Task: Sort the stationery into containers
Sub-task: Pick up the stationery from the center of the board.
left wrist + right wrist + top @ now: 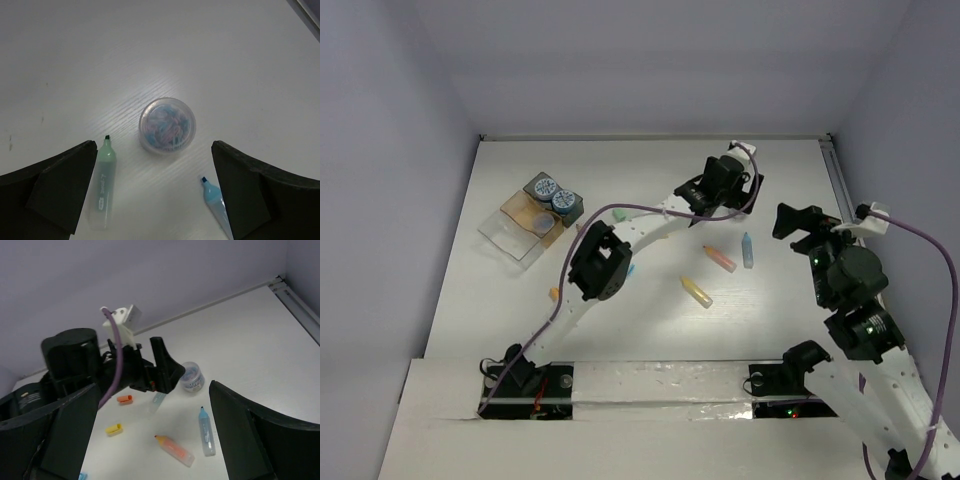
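The round clear tub of coloured clips stands below, between the open fingers of my left gripper, so next they need to go down around the sides of the tub and close.
My left gripper (160, 197) hangs open above the table. A round clear tub of coloured clips (167, 125) stands just ahead of its gap. A green pen (102, 185) lies by its left finger and a blue pen (216, 202) by its right finger. In the top view the left gripper (705, 195) reaches to the back right. My right gripper (798, 222) is open and empty, raised at the right. Its own view shows the tub (192, 377), a blue pen (206, 432) and an orange pen (175, 450). The containers (510, 240) sit at the back left.
Two round patterned tubs (554, 193) sit in the dark grey box. A yellow pen (696, 291) lies mid-table. An orange cap (125, 399) and a yellow cap (114, 429) lie loose. The left arm (600, 265) crosses the table's middle. A rail (840, 185) runs along the right edge.
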Motion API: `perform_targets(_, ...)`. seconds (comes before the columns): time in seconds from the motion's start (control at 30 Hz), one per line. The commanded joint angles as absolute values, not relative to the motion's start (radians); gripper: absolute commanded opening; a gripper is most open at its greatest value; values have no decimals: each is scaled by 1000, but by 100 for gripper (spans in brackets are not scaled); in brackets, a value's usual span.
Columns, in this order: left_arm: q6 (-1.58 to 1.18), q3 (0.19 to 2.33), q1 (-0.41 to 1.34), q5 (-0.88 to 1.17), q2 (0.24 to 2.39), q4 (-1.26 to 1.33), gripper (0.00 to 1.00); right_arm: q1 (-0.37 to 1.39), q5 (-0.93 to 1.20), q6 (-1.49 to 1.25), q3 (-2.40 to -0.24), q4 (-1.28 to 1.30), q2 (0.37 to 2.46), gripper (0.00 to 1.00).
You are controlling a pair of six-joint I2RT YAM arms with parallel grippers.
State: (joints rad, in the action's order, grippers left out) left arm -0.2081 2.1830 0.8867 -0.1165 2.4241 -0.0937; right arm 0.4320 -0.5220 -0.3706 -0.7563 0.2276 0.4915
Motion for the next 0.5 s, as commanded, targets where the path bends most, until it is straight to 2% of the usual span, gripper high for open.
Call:
perform_targets(0.0,-166,2361,902,-149,2491,-132,99,426,-466,-367,-753,190,509,95)
perform_targets(0.47,-141,2468,922,-161,2652,-104,99,426,-358,-359,-747,170,537,94)
